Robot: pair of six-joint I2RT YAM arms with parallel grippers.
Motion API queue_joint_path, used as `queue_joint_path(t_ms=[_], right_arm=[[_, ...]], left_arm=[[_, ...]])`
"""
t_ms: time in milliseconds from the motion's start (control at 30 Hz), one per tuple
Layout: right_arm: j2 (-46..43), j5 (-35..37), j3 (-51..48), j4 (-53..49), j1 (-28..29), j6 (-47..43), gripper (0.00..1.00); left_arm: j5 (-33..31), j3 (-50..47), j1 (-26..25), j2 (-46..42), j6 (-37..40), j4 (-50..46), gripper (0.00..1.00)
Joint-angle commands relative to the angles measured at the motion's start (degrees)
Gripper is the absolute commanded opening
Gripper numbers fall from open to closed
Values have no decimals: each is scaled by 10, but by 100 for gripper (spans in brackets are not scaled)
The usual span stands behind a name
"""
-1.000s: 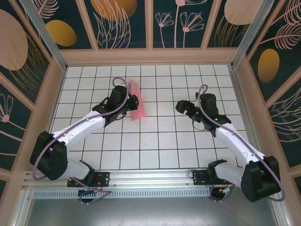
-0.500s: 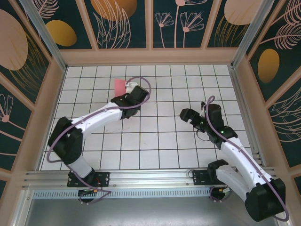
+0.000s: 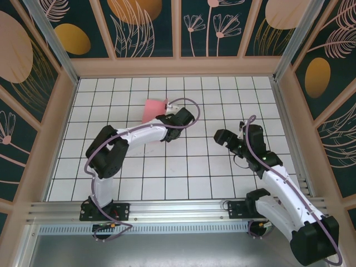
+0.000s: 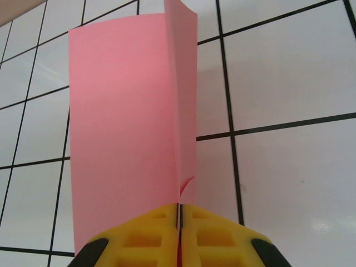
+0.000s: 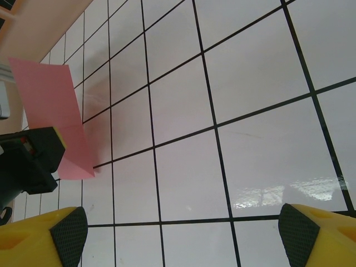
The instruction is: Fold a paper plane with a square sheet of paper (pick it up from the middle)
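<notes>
Next, my left gripper swings toward my right gripper and down to the bare tiles between them to release the doubled sheet, as it hangs from its fold.
The square sheet of paper (image 4: 128,139) is salmon pink and doubled along a middle crease, one broad flap to the left and a narrow one on edge. My left gripper (image 4: 179,217) is shut on that crease with its yellow fingers (image 4: 144,239) pressed together. From above, the sheet (image 3: 151,111) hangs off the left gripper (image 3: 165,117) over the far-middle tiles. My right gripper (image 3: 221,139) stands open about two tiles to the right, apart from the paper. In the right wrist view the right gripper (image 5: 181,239) holds nothing, and the sheet (image 5: 53,111) is at the left.
The white gridded table (image 3: 183,172) is walled by wooden panels (image 3: 178,67) at the back and on both sides. The left arm (image 3: 128,136) lies bent across the left-middle tiles. A metal rail (image 3: 178,214) runs along the near edge.
The left arm has swung its wrist to the right and turned the sheet, which now points far-left. The right gripper has drawn back toward the near side and opened slightly wider.
</notes>
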Motion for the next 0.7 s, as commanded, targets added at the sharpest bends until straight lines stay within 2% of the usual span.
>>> queue_joint_path(t_ms=[0, 133, 300, 433, 667], right_arm=[[-8, 7, -14, 7, -3, -11, 91], [-8, 32, -13, -5, -3, -10, 92], [-8, 120, 9, -47, -6, 23, 91], [-8, 150, 15, -50, -9, 32, 91], [8, 106, 9, -32, -13, 22, 91]], left_arm=[[-38, 30, -22, 50, -21, -58, 10], [-6, 49, -39, 95, -28, -57, 13], [55, 52, -48, 120, -42, -35, 18], [104, 55, -48, 112, -48, -27, 31], [228, 39, -48, 25, -58, 23, 59]])
